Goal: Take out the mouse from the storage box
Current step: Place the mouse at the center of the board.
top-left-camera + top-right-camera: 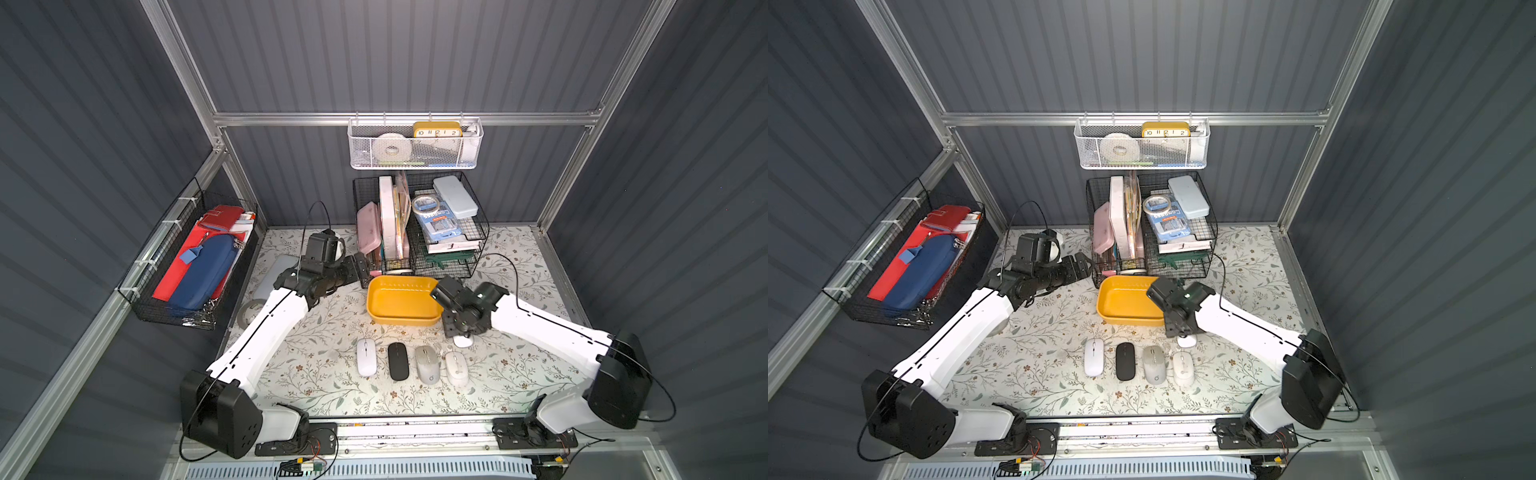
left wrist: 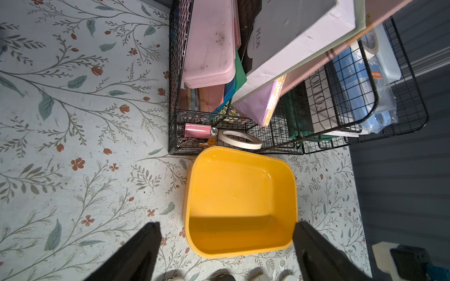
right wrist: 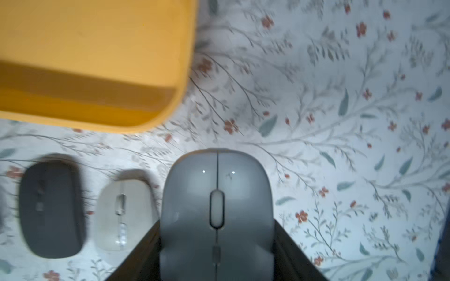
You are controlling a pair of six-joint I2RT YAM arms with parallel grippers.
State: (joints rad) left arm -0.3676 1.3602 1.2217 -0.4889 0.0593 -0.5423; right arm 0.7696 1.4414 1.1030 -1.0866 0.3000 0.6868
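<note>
The tabletop (image 1: 485, 368) beside the row's nearer end is bare, so my right gripper will next draw back and down to release the grey mouse there.
The storage box (image 1: 399, 320) is a mustard-yellow tub in the middle of the table, and its inside (image 2: 241, 194) shows bare. My right gripper (image 3: 216, 223) is shut on a pale grey mouse (image 3: 216, 189), with a finger against each side. In both top views this mouse (image 1: 462, 341) (image 1: 1186, 341) sits under the right gripper (image 1: 456, 330), just in front of the box's right corner (image 3: 170, 104). My left gripper (image 2: 227, 223) is open, its fingers (image 2: 151, 233) spread in the air, clear of the box. In a top view the left gripper (image 1: 360, 268) hovers left of the box.
Several mice lie in a row near the front: white (image 1: 366, 356), black (image 1: 398, 360), grey (image 1: 427, 364), white (image 1: 456, 368). Black wire baskets (image 1: 419, 232) full of stationery stand right behind the box. A white mesh basket (image 1: 415, 143) hangs above. A tape roll (image 1: 249, 309) lies at left.
</note>
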